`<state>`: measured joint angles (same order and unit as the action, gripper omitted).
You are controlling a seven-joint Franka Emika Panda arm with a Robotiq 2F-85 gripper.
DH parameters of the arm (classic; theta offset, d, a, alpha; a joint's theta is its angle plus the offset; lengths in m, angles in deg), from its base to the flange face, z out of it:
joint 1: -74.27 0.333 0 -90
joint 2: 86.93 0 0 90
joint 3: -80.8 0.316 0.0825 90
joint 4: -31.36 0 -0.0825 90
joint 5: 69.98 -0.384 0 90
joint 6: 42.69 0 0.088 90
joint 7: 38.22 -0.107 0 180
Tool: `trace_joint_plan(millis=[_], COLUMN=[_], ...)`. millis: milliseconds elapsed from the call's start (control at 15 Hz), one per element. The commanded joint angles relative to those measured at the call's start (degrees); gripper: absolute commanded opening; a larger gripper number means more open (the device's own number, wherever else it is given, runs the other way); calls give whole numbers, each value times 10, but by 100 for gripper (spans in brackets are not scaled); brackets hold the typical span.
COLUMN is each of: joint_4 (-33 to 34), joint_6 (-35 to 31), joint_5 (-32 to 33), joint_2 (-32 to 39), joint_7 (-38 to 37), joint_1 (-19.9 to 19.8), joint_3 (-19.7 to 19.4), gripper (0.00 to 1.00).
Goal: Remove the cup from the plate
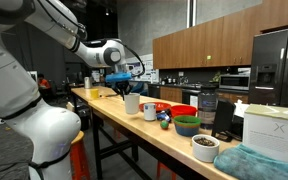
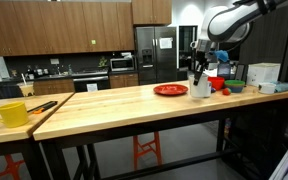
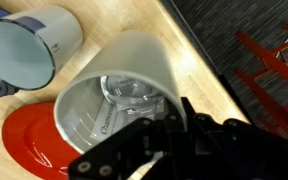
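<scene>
The gripper brings the cup down onto the bare tabletop beside the red plate [image 2: 170, 90] next, then releases the cup's rim.
The cup [image 3: 119, 85] is plain white and fills the middle of the wrist view, with something clear and shiny inside it. My gripper [image 3: 166, 115] grips its rim wall, one finger inside and one outside. The red plate [image 3: 24, 145] lies at the lower left, partly under the cup's rim. In both exterior views the cup [image 1: 132, 103] [image 2: 199, 88] hangs upright under the gripper [image 1: 122, 88] [image 2: 198, 72], just beside the red plate [image 2: 170, 90]. I cannot tell whether the cup touches the table.
A white and blue mug [image 3: 29, 45] stands close beside the cup. Further along the wooden table [image 1: 114, 120] are a white mug [image 1: 150, 110], a red bowl [image 1: 184, 111], a green bowl [image 1: 187, 125] and a low white bowl with dark contents [image 1: 205, 147]. The table edge [image 3: 199, 60] runs close by.
</scene>
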<state>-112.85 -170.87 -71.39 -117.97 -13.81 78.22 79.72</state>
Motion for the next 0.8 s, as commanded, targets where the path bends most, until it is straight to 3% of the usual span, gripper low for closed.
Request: trace_joint_plan(millis=[0,267,333,533,733], joint_4=[-39,-56,-58,-52,-38], joint_6=[-33,-58,-63,-67,-66], joint_5=[-4,-2,0,2,5], joint_2=[-21,-17,-15,-9,0], joint_7=[-17,-21,-21,-17,-8], joint_1=[16,21,21,21,22], joint_3=[-9,-11,-11,-14,-19], gripper=[2,2,32,44,64])
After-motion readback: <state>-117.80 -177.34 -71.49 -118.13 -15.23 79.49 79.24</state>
